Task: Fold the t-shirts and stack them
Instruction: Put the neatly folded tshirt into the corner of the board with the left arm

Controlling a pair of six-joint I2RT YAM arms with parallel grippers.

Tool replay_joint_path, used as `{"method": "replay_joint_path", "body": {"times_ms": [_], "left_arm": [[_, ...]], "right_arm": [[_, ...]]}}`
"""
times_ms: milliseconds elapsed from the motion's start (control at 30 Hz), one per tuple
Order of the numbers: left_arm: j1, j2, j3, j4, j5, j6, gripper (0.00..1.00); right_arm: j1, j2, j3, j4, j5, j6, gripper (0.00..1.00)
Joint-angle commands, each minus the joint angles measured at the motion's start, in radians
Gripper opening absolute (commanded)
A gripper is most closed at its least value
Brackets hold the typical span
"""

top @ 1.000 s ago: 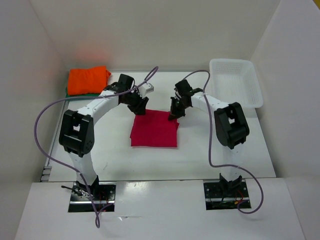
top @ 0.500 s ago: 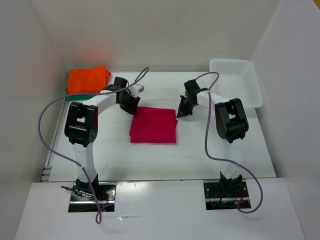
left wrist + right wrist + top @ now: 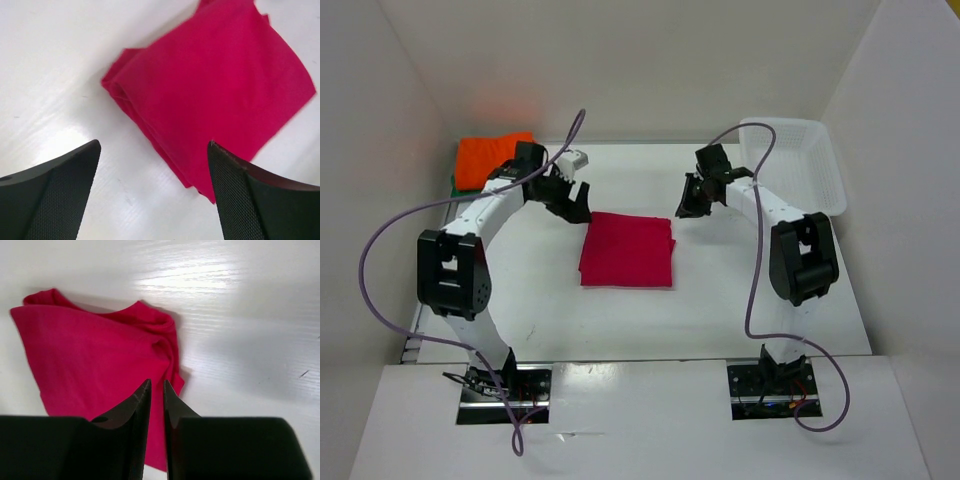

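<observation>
Next, my left gripper moves down, back and to the right in the top view onto the red shirt's nearer side edge, because stacked layers show there.
The magenta-red t-shirt lies folded in a flat square at the table's middle; it also shows in the left wrist view and the right wrist view. The orange t-shirt lies folded at the far left on the green t-shirt, of which only a sliver shows. My left gripper is open and empty, just beyond the red shirt's far left corner. My right gripper is shut on nothing, above and beyond the far right corner.
A white mesh basket stands at the far right. White walls close in the table at the back and both sides. Purple cables loop from both arms.
Both grippers have let go of the red shirt's far corners and drawn back toward the rear. The shirt now lies flat and still. The left jaws have opened wide.
</observation>
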Motion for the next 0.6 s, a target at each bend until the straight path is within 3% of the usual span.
{"method": "replay_joint_path", "body": {"times_ms": [0, 33, 233, 567], "left_arm": [[0.002, 0.042, -0.094, -0.069, 0.142, 0.017, 0.94], [0.002, 0.072, -0.12, -0.069, 0.157, 0.017, 0.99], [0.011, 0.181, -0.126, -0.096, 0.113, -0.026, 0.99], [-0.021, 0.287, -0.146, -0.096, 0.26, -0.055, 0.99]], "right_arm": [[0.031, -0.066, -0.022, 0.011, 0.031, 0.007, 0.2], [0.031, -0.066, -0.022, 0.011, 0.022, 0.007, 0.2], [0.065, -0.067, -0.066, 0.0, 0.033, 0.025, 0.23], [0.074, -0.066, -0.121, 0.032, 0.01, 0.059, 0.24]]}}
